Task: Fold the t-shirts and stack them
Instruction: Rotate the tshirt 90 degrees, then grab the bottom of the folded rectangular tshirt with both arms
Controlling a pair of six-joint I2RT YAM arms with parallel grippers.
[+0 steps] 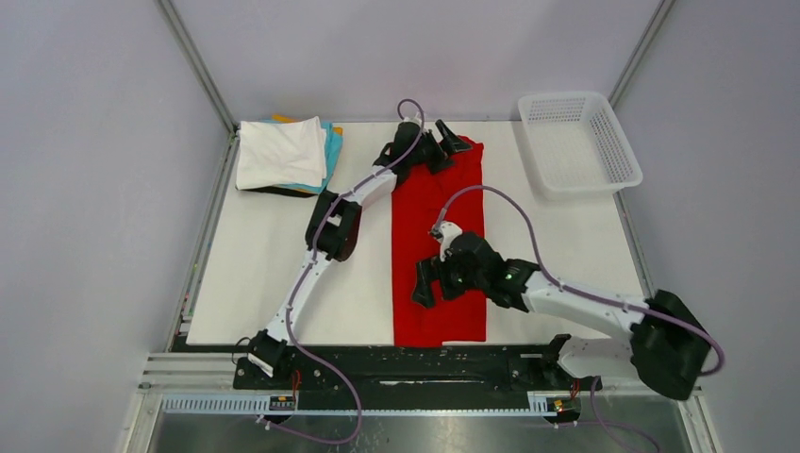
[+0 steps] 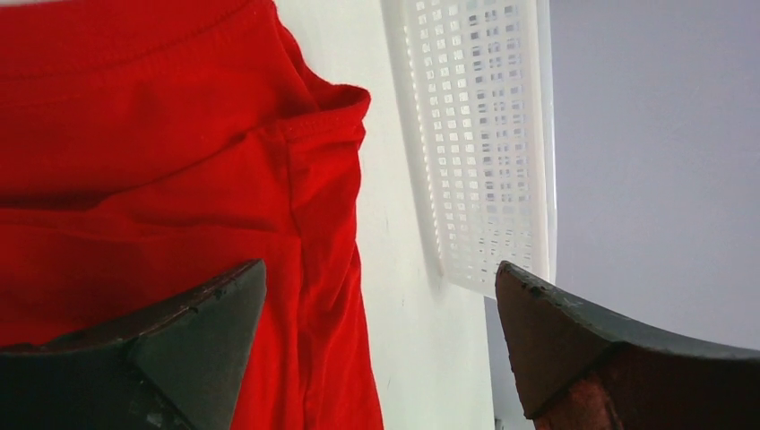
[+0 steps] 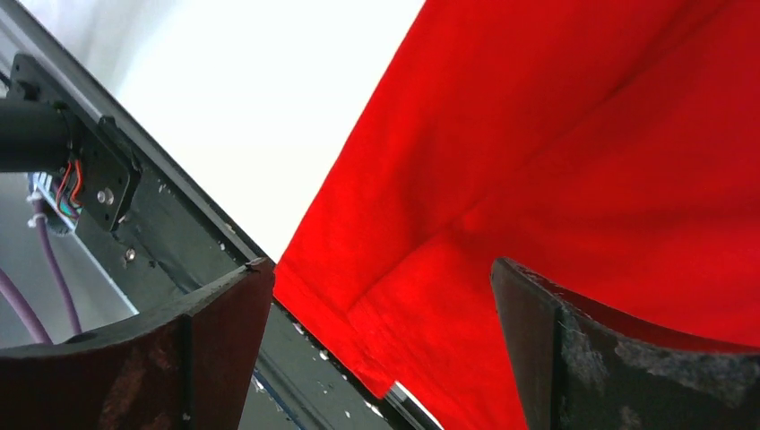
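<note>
The hem overhangs the base bar, so my left gripper should next move back and down to the red t-shirt's stack-side hem corner (image 1: 398,341).
A bright red t-shirt (image 1: 439,203) lies folded into a long strip down the middle of the white table. My left gripper (image 1: 447,149) hovers open over its far end, near the collar (image 2: 179,134); the jaws stand wide with nothing between them. My right gripper (image 1: 426,283) hovers open over the near end of the red t-shirt (image 3: 574,179), above its hem at the table's front edge. A stack of folded t-shirts (image 1: 283,154), white on top with cyan, orange and dark edges below, sits at the far left.
A white plastic mesh basket (image 1: 577,142) stands at the far right corner; it also shows in the left wrist view (image 2: 479,134). The black base rail (image 1: 396,363) runs along the table's near edge. Grey walls enclose the table.
</note>
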